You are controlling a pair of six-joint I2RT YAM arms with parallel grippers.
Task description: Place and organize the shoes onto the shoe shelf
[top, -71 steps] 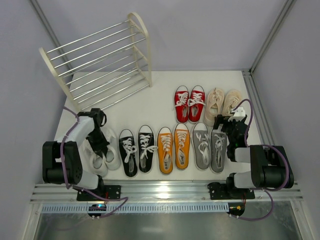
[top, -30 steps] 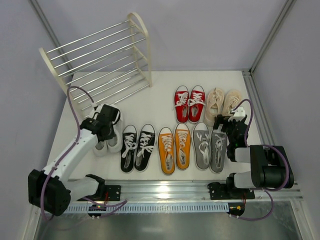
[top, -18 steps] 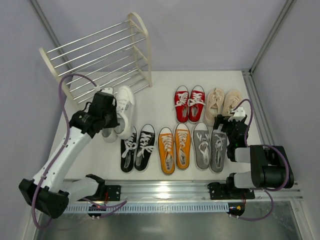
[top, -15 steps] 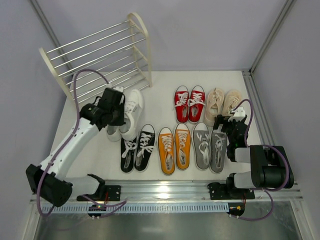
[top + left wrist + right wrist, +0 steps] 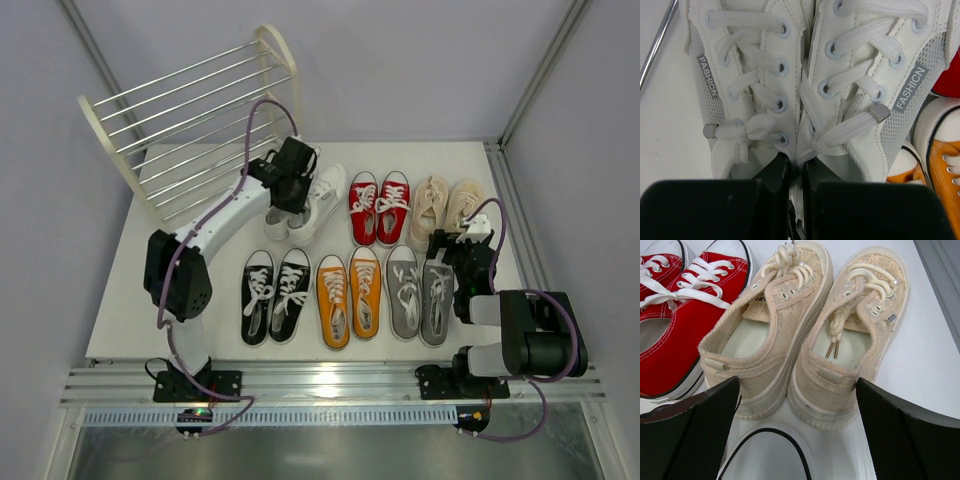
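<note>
I will next lower the white shoes with my left gripper onto the bare table beside the red shoes and let go, since that free spot is below my left gripper.
My left gripper (image 5: pixel 291 190) (image 5: pixel 797 170) is shut on the white shoes (image 5: pixel 318 203) (image 5: pixel 840 90), pinching the two inner walls together at the heel end. The pair sits just left of the red shoes (image 5: pixel 378 206), below the right end of the shoe shelf (image 5: pixel 200 115). Black (image 5: pixel 272 296), orange (image 5: pixel 347 292) and grey shoes (image 5: pixel 418 290) form the near row. My right gripper (image 5: pixel 462 246) (image 5: pixel 797 390) stands open behind the heels of the beige shoes (image 5: pixel 446 204) (image 5: pixel 805 340), touching nothing.
The shelf leans tilted at the back left, with one silver rod (image 5: pixel 657 42) in the left wrist view. A metal rail (image 5: pixel 330 385) runs along the near edge. The red shoes (image 5: pixel 675 315) lie left of the beige pair, and a grey shoe's toe cap (image 5: pixel 770 455) lies below my right gripper.
My left arm has carried the white pair from the near left of the table up and right, to beside the red shoes. The right arm has not moved.
</note>
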